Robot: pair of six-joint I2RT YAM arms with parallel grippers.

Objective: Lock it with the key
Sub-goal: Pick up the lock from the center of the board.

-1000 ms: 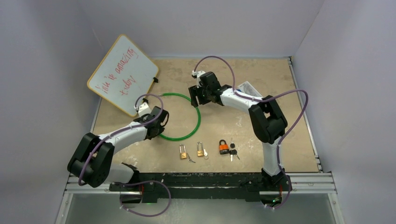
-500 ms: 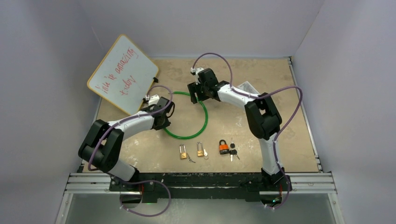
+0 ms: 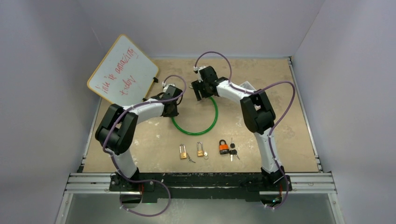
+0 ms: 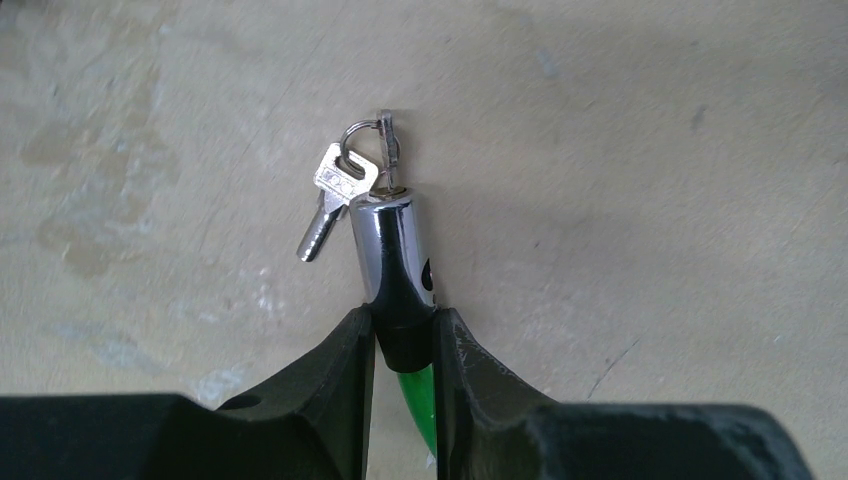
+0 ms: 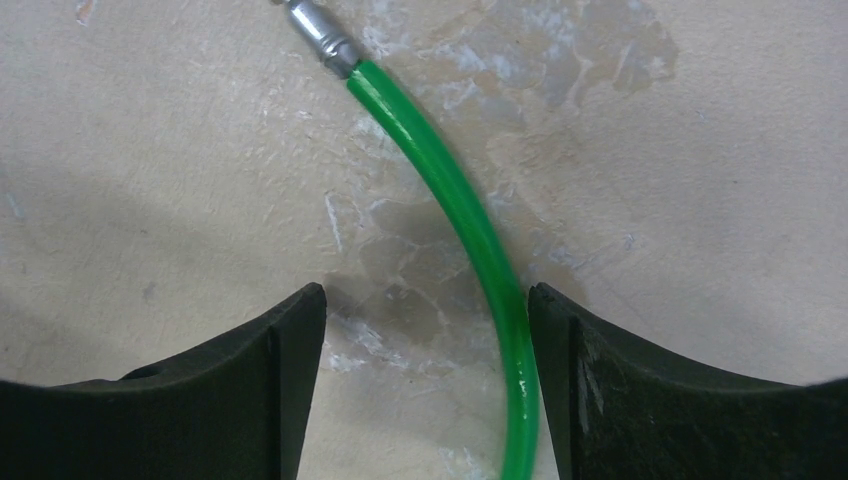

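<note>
I should move my right gripper to the right in the wrist view next and close it on the green length behind its tip, because the cable is closer to one finger.
A green cable lock lies looped on the table. My left gripper is shut on the black collar of its chrome barrel. A key sits in the barrel's end, and a spare key hangs from its ring. In the top view the left gripper is at the loop's left end. My right gripper stands open above the table with the green cable running between its fingers, close to the right finger. The cable's metal tip lies free ahead of it.
Two brass padlocks and an orange padlock with black-headed keys lie near the front. A whiteboard leans at the back left. A clear packet lies behind the right arm.
My left gripper has carried the barrel toward the back and right, dragging the green loop rightward. The right gripper has shifted slightly back, staying open over the cable's other end.
</note>
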